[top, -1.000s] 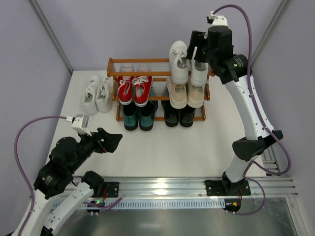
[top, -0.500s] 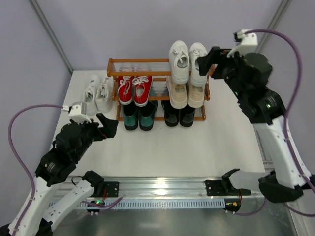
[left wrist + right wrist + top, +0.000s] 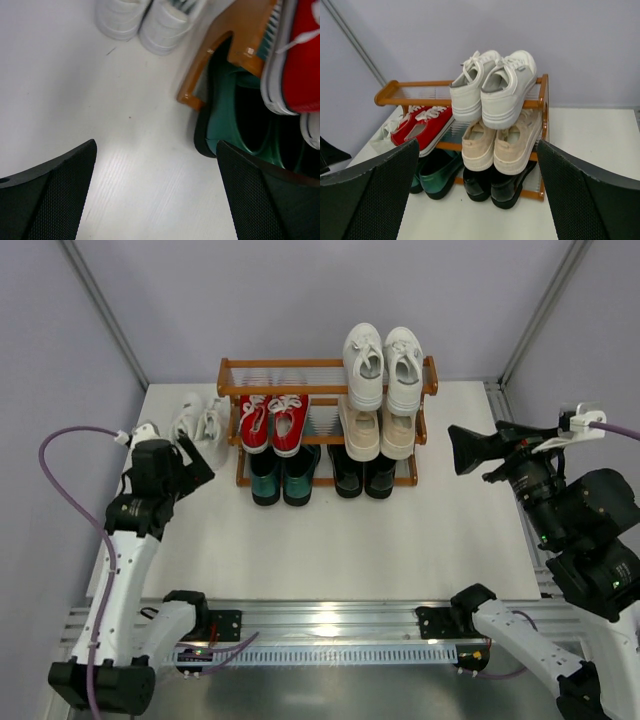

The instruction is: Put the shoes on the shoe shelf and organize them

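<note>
The white sneakers are below my left gripper and farther outward. It should next move outward, turn along the sneakers and go down onto their sides that touch each other.
The orange-brown shoe shelf [image 3: 232, 368] holds a white sneaker pair [image 3: 383, 365] on the top tier at the right, red sneakers [image 3: 270, 420] and beige sneakers [image 3: 378, 430] on the middle tier, green loafers [image 3: 281, 478] and black loafers [image 3: 364, 473] at the bottom. A second white sneaker pair [image 3: 197, 420] stands on the table left of the shelf. My left gripper [image 3: 190, 465] is open and empty, close to that pair [image 3: 145, 20]. My right gripper [image 3: 468, 450] is open and empty, to the right of the shelf [image 3: 387, 94], facing it.
The white table [image 3: 360, 540] ends in an aluminium rail at the near edge. Grey walls with metal posts stand behind and at both sides. The shelf's left foot [image 3: 192, 97] and a green loafer [image 3: 230, 120] lie just ahead of my left fingers.
My right gripper has left the white pair on the top tier and drawn back to the right and slightly up. My left gripper has swung left and forward to the white pair on the table.
</note>
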### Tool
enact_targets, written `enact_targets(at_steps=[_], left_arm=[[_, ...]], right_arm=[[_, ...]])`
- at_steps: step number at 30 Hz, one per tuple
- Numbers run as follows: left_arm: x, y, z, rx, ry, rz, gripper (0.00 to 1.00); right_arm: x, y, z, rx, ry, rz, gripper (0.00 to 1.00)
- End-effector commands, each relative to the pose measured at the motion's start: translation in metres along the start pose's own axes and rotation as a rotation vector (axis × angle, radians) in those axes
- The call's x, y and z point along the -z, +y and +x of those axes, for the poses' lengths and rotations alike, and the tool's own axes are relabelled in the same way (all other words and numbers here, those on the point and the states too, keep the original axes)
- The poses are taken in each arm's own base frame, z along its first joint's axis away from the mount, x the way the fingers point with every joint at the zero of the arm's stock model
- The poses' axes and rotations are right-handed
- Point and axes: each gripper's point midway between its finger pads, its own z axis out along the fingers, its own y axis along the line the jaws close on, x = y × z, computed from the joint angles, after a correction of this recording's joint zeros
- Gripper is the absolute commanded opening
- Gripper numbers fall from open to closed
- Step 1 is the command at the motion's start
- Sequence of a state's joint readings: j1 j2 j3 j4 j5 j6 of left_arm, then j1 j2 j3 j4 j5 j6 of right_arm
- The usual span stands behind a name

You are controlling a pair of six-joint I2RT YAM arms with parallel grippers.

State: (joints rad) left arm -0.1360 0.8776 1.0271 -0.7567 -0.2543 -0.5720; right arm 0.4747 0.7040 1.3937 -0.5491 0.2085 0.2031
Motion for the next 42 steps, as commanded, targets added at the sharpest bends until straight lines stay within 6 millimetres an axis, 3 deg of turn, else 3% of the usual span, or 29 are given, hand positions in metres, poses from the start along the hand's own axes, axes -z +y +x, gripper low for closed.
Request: enact_targets(at_steps=[1,5,7,8,10,11,13,14,16,17,18,20,22,23,28,34,37,42], left_arm=[[-0.026,0.022,-0.005,0.135,0.046,-0.008,1.00],[-0.061,0.039,-0.017,0.226,0.062,-0.054,1.00],[-0.077,0.036,-0.034,0.225,0.023,-0.050,0.99],[-0.091,0.036,-0.033,0.224,0.043,-0.057,1.00],[-0.103,0.026,-0.059,0.198,-0.009,-0.018,1.00],[-0.119,0.022,-0.056,0.186,0.027,0.001,1.00],[-0.128,0.012,-0.085,0.153,-0.010,0.023,1.00],[-0.148,0.016,-0.081,0.142,0.031,-0.003,1.00],[-0.162,0.015,-0.086,0.090,0.054,-0.009,1.00],[-0.163,0.010,-0.105,0.075,0.021,-0.002,1.00],[-0.176,0.011,-0.100,0.057,0.041,-0.016,1.00],[-0.181,0.009,-0.120,0.005,-0.002,-0.035,1.00],[-0.200,0.013,-0.107,-0.053,0.068,-0.080,1.00],[-0.205,0.011,-0.113,-0.102,0.064,-0.092,1.00],[-0.242,0.018,-0.078,-0.198,0.161,-0.106,1.00],[-0.264,0.026,-0.058,-0.279,0.225,-0.114,1.00],[-0.273,0.027,-0.037,-0.330,0.273,-0.100,1.00],[-0.288,0.043,0.020,-0.384,0.406,-0.120,1.00]], right_arm=[[0.017,0.000,0.025,-0.004,0.064,-0.031,1.00],[0.031,0.007,0.048,-0.035,0.107,-0.103,1.00],[0.032,0.011,0.065,-0.041,0.147,-0.133,1.00],[0.035,0.011,0.071,-0.048,0.163,-0.136,1.00],[0.037,0.011,0.085,-0.051,0.196,-0.150,1.00],[0.042,0.017,0.087,-0.065,0.204,-0.189,1.00],[0.046,0.021,0.101,-0.082,0.237,-0.220,1.00],[0.051,0.022,0.102,-0.097,0.232,-0.228,1.00],[0.054,0.022,0.114,-0.106,0.255,-0.237,1.00],[0.057,0.022,0.116,-0.105,0.259,-0.242,1.00],[0.059,0.020,0.120,-0.106,0.263,-0.238,1.00],[0.061,0.019,0.123,-0.102,0.276,-0.234,1.00],[0.063,0.017,0.125,-0.098,0.282,-0.229,1.00],[0.063,0.017,0.127,-0.098,0.287,-0.229,1.00],[0.062,0.015,0.134,-0.102,0.305,-0.218,1.00],[0.060,0.013,0.142,-0.097,0.331,-0.209,1.00],[0.058,0.012,0.144,-0.096,0.333,-0.204,1.00],[0.056,0.013,0.150,-0.096,0.352,-0.208,1.00]])
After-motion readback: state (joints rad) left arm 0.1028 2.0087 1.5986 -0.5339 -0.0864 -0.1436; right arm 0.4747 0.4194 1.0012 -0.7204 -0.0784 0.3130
